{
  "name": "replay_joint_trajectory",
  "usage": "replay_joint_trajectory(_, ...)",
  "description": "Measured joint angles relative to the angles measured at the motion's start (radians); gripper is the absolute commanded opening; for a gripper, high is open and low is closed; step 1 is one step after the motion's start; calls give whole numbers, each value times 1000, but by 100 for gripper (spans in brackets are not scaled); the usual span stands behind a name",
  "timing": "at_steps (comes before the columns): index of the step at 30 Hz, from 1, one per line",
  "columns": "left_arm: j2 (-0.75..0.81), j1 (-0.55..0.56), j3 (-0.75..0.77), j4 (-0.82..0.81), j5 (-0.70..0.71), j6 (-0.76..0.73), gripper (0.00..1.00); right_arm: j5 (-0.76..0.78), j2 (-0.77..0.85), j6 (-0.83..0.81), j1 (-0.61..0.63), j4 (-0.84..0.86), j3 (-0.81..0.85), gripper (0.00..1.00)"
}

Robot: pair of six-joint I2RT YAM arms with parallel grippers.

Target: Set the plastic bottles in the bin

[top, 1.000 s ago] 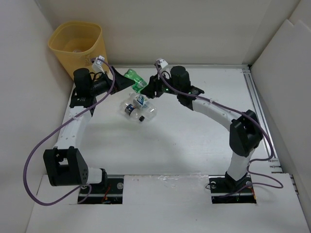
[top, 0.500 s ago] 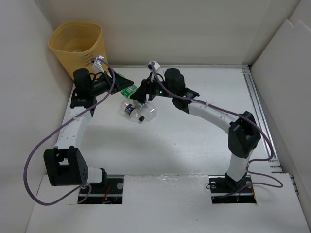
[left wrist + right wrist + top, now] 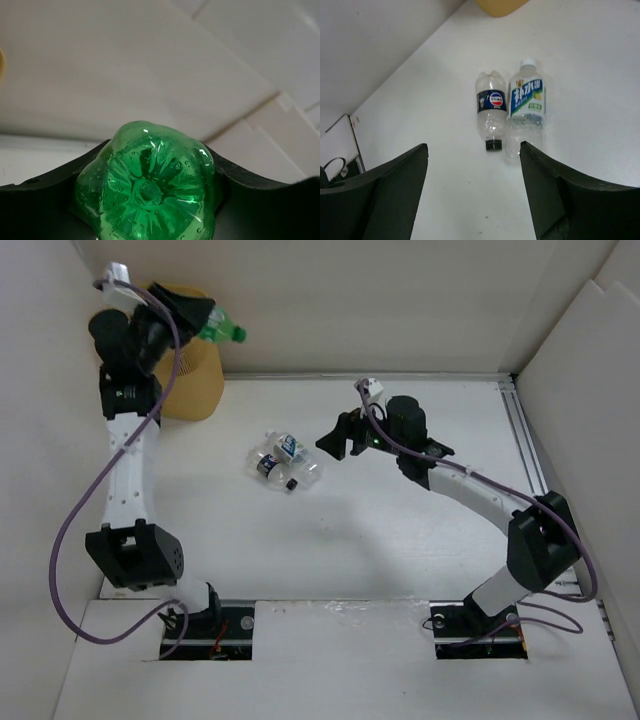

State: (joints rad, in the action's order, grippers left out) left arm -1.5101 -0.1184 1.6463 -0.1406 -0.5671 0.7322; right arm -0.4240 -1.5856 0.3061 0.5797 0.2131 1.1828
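Next, my left gripper moves to the left in the top view and tilts down over the bin to release. The green bottle (image 3: pixel 222 333) juts past the bin's side.
A green plastic bottle (image 3: pixel 222 333) is clamped in my shut left gripper (image 3: pixel 198 318), held high at the back left, over the yellow-orange bin (image 3: pixel 195 388), which the arm partly hides. The left wrist view shows the bottle's ribbed base (image 3: pixel 147 185) filling the gap between the jaws of my left gripper (image 3: pixel 155 155). Two clear bottles lie side by side on the table: one with a dark label and black cap (image 3: pixel 270 468) (image 3: pixel 491 112), one with a white-blue label and white cap (image 3: pixel 292 450) (image 3: pixel 526 105). My right gripper (image 3: pixel 335 438) (image 3: pixel 472 150) hovers open just right of them, holding nothing.
White walls enclose the table (image 3: pixel 400 510) on the left, back and right. The bin's corner (image 3: pixel 500 6) shows at the top edge of the right wrist view. A metal rail (image 3: pixel 530 460) runs along the table's right side.
The left gripper shut on the green bottle and swung it up from the right gripper toward the bin. The right gripper opened and drew back to the right.
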Motion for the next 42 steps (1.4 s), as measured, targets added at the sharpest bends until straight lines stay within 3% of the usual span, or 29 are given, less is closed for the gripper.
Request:
replay_joint_trajectory(5, -237, -59, 411, 21, 194, 20, 0, 25, 55, -32, 11, -2, -117, 78)
replay_joint_trajectory(8, -362, -86, 548, 35, 329, 8, 0, 33, 70, -51, 25, -7, -162, 78)
replay_joint_trajectory(9, -396, -96, 572, 43, 373, 5, 6, 36, 76, -57, 33, -10, -173, 78)
replay_joint_trajectory(10, -428, -107, 584, 48, 412, 1, 14, 38, 84, -61, 41, -10, -182, 78)
replay_joint_trajectory(11, -453, -120, 585, 54, 444, -1, 34, 39, 97, -64, 50, -13, -193, 78)
replay_joint_trajectory(13, -499, -155, 575, 59, 480, 3, 62, 53, 129, -73, 74, -14, -217, 78)
replay_joint_trajectory(14, -520, -175, 566, 60, 485, 6, 85, 65, 146, -79, 89, -14, -228, 78)
replay_joint_trajectory(15, -542, -196, 563, 62, 485, 9, 100, 77, 164, -83, 106, -15, -238, 78)
replay_joint_trajectory(23, -653, -268, 597, 80, 401, 16, 100, 221, 200, -166, 204, -68, -249, 81)
replay_joint_trajectory(30, -554, -241, 609, 125, 288, 5, 100, 400, 62, -253, 234, -200, -151, 84)
replay_joint_trajectory(32, -444, -237, 511, 141, 259, 1, 100, 415, -11, -267, 234, -220, -100, 84)
replay_joint_trajectory(38, 59, -184, -21, 80, 176, -11, 100, 431, -219, -299, 225, -282, 100, 84)
replay_joint_trajectory(42, 312, -140, -309, 21, 84, 5, 100, 427, -333, -319, 208, -328, 281, 85)
